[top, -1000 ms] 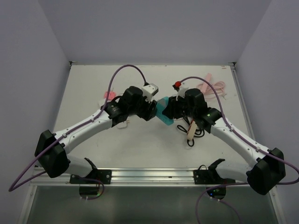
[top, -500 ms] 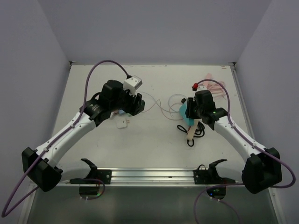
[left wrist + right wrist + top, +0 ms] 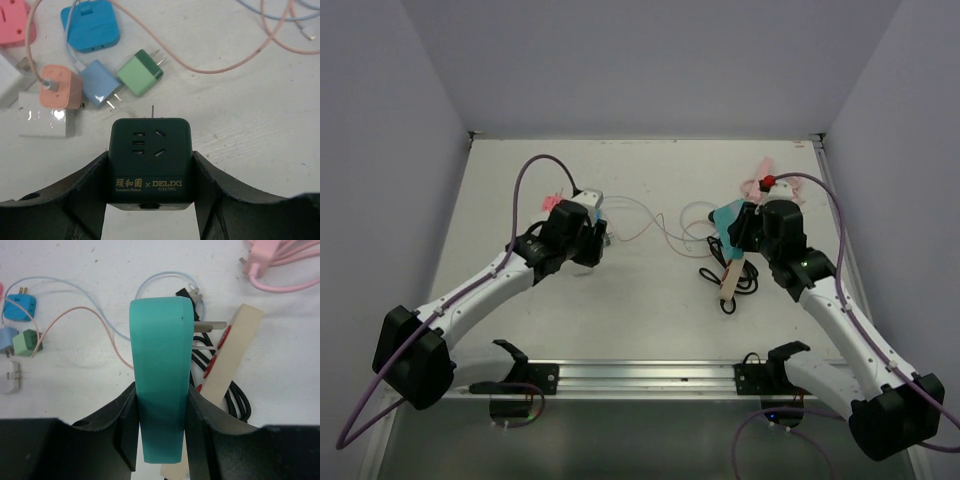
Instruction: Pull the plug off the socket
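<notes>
My left gripper carries the plugless socket down and to the left in the top view next, to the bare tabletop by the white adapter.
My left gripper [image 3: 150, 159] is shut on a dark green cube socket [image 3: 150, 145] with gold lettering and holds it well above the table; its slotted top face carries no plug. In the top view the left gripper [image 3: 588, 240] is at the left of the table. My right gripper [image 3: 161, 390] is shut on a teal plug [image 3: 161, 365], and its metal prongs [image 3: 210, 326] stick out bare to the right. In the top view the right gripper [image 3: 738, 226] holds the teal plug [image 3: 725, 217] far from the socket, at the right.
Loose adapters lie beyond the socket: blue [image 3: 90, 26], green [image 3: 141, 74], light blue [image 3: 100, 82], orange [image 3: 61, 86], white [image 3: 42, 121], pink [image 3: 15, 22]. Thin cables cross the middle. A cream power strip [image 3: 732, 275] with a black cord lies under the right gripper. A pink cable [image 3: 760, 185] lies behind it.
The grippers were together at the middle with the teal plug at the socket. They have drawn apart: the left went left with the socket, the right went right with the plug.
</notes>
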{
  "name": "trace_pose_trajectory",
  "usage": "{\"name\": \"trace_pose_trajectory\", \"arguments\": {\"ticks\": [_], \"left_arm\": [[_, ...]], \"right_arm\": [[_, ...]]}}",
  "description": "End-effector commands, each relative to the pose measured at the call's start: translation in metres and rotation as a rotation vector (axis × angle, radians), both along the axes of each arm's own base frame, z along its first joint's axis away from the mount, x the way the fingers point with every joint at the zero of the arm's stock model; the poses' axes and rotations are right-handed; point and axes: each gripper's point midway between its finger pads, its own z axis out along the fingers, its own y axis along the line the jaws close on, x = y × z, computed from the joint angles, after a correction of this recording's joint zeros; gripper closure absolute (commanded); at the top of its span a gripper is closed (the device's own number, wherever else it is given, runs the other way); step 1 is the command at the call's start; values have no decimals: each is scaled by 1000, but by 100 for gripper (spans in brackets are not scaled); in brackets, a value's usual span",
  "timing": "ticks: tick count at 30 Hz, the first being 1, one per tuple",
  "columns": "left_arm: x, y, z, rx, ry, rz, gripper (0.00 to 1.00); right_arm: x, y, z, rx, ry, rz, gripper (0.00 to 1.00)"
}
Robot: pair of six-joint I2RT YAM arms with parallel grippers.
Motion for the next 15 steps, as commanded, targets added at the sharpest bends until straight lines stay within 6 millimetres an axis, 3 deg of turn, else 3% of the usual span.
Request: {"name": "trace_pose_trajectory", "arguments": {"ticks": [1,4,7,11,15], "left_arm": [[26,26,-8,-25,-47,216,100],[30,43,-28,-15,-13,278,100],[35,54,-40,-15,0,319,100],[40,67,-55,-8,37,368,100],[45,80,-63,-20,67,422,100]], "right_arm": [[8,-27,8,29,-50,-161,100],[10,-33,-3,42,-21,-179,100],[13,-18,-12,111,3,-128,100],[16,-14,-36,144,60,-147,100],[15,-38,-69,119,140,-271,100]]}}
